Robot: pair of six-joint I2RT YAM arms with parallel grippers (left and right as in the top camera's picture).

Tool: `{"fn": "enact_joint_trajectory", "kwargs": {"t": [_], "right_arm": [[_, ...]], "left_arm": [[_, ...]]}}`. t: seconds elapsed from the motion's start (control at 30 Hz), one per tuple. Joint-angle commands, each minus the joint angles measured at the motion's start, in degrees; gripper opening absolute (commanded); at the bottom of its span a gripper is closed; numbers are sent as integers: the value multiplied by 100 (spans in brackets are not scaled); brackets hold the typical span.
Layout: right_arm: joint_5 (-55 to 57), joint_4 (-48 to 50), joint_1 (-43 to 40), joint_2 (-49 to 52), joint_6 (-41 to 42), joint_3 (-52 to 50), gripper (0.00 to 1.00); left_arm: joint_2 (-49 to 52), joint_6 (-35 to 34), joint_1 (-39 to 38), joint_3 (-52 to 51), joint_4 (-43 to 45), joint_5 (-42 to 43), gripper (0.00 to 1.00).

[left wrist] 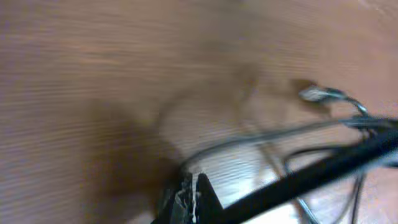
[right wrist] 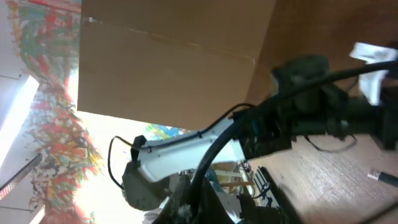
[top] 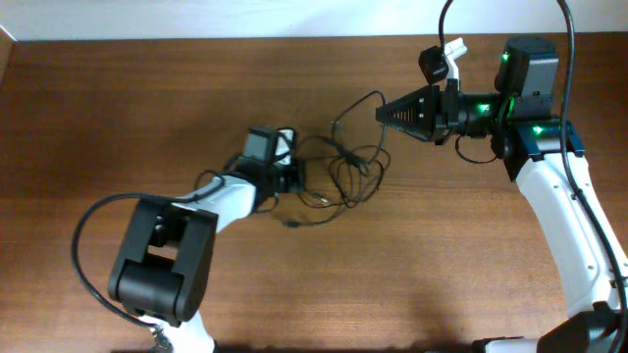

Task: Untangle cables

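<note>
I will next pull to the right in the overhead view with my right gripper, then go down to bare wood to let go, because its piece of wire still runs into the tangle.
The cables [top: 343, 167] are thin black wires sprawled in loose loops on the wooden table between my two arms. My left gripper [top: 294, 176] rests at the left side of the tangle. In the left wrist view its jaws [left wrist: 191, 183] are shut, and a thin wire [left wrist: 261, 137] runs out from their tip toward a small plug [left wrist: 317, 94]. My right gripper [top: 380, 115] hovers at the upper right of the loops, shut on a cable strand that arcs up from the pile. In the right wrist view this black cable [right wrist: 249, 124] leaves the shut jaws [right wrist: 202, 199].
The left arm's dark base [top: 162, 260] sits at the front left, and the white right arm [top: 559, 216] runs down the right side. The table's far edge [top: 245, 39] lies along the top. A loose plug end [right wrist: 378, 176] lies on the wood.
</note>
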Motion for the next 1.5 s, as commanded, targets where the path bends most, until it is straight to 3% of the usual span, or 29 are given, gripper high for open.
{"fn": "enact_joint_trajectory", "kwargs": {"t": [0.0,0.2,0.4,0.6,0.77,1.0,1.1,1.47], "right_arm": [[-11,17,9,-17,-122,11,4],[428,-562,9,-17,-684,-118,4],[2415,-1932,-177,-17,-1408,-173,4],[5104,-4094,-883,-20,-2415,-76,4],[6424,-5392,-1014,-17,-2627,625,4],[7294,-6616,-970,-20,-2608,2680,4],[7799,-6612,-977,-20,-2608,3364,4],[7912,-5681,-977,-20,-2608,6190,4]], "left_arm": [[92,-546,503,0,-238,-61,0],[92,-1088,1150,0,-741,264,0],[94,-1471,1687,0,-1209,2,0],[94,-1604,1816,-2,-1362,-129,0],[94,-1700,1816,-2,-1322,-216,0],[94,-1753,1816,0,-1285,-280,0],[94,-1755,1821,-2,-1285,-280,0],[94,-1838,1821,0,-1283,-273,0]]}}
